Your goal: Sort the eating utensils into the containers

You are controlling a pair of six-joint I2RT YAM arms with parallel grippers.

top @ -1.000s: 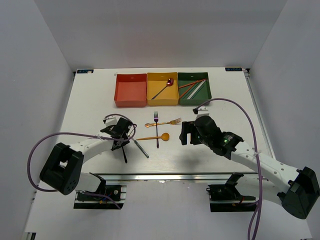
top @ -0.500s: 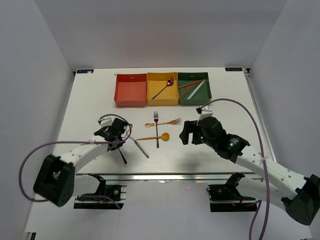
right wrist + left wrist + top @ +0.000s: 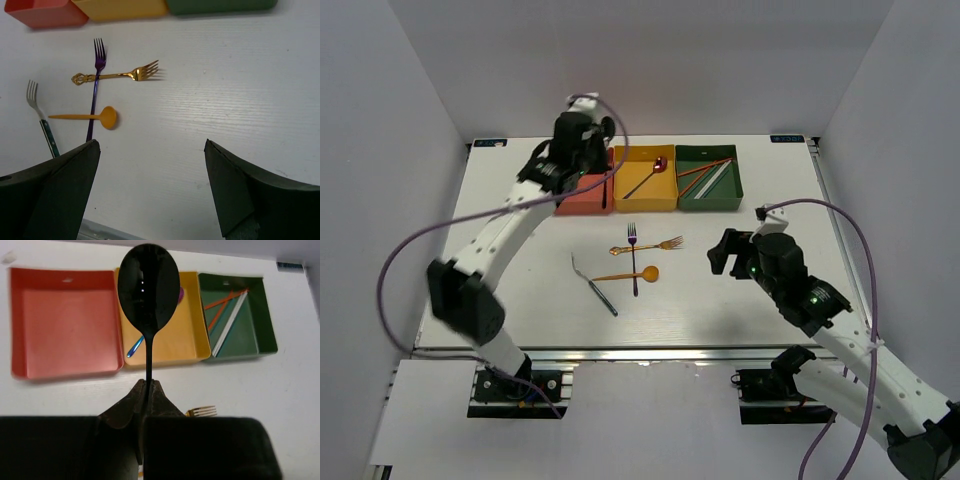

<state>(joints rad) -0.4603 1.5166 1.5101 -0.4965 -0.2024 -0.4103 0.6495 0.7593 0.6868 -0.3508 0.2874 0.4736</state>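
Note:
My left gripper should next swing down over the yellow box [image 3: 665,192] [image 3: 175,337], which lies below and to its right in the top view, with a purple spoon in it.
My left gripper [image 3: 600,170] is raised high over the border of the red-orange box [image 3: 570,182] and the yellow box [image 3: 665,192]. It is shut on the handle of a black spoon [image 3: 148,287], whose bowl points toward the boxes. The yellow box [image 3: 175,337] holds a purple spoon [image 3: 648,178]. The dark green box [image 3: 710,204] holds orange and pale chopsticks [image 3: 712,172]. My right gripper [image 3: 725,255] is open and empty over bare table. A purple fork [image 3: 95,90], a gold fork [image 3: 120,75], an orange spoon [image 3: 92,117] and a silver fork [image 3: 42,120] lie to its left.
The red-orange box [image 3: 65,325] shows nothing inside it. White walls close in the table on the left, right and back. A metal rail [image 3: 640,352] runs along the near edge. The purple cables loop beside both arms.
My left arm has lifted the black spoon off the table at the front left and swung it up to the boxes at the back. My right arm has drawn back a little to the right.

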